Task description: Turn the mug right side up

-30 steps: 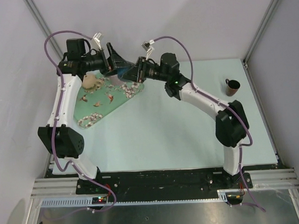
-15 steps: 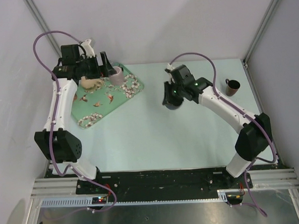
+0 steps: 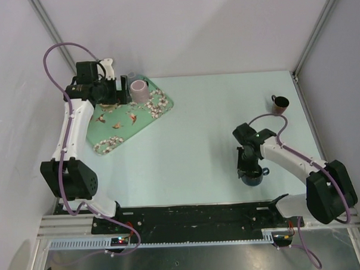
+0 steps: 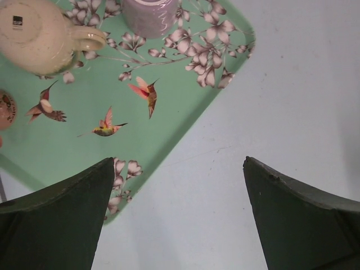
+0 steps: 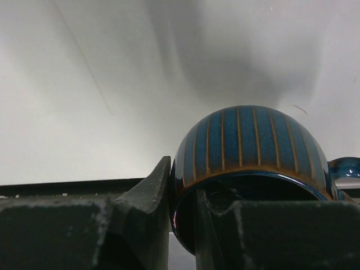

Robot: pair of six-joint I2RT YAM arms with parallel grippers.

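Note:
My right gripper should next lower the mug onto the tabletop by the black bar and let go there, because that spot is below and the mug's shadow falls apart from the mug.
The blue striped mug is at the near right of the table, its handle pointing right. My right gripper is shut on its wall. In the right wrist view one finger is inside the mug and one outside, and its mouth faces the camera. The right gripper pinches the rim. I cannot tell whether the mug touches the table. My left gripper is open and empty above the near edge of the green tray; the left wrist view shows it wide open.
The flowered tray holds a lilac cup, also seen in the left wrist view, and a beige pot. A brown mug stands upright at the far right. The black rail runs just below the blue mug.
My right arm has carried the blue mug from the tray across to the near right of the table. My left arm has drawn back to the left over the tray, open.

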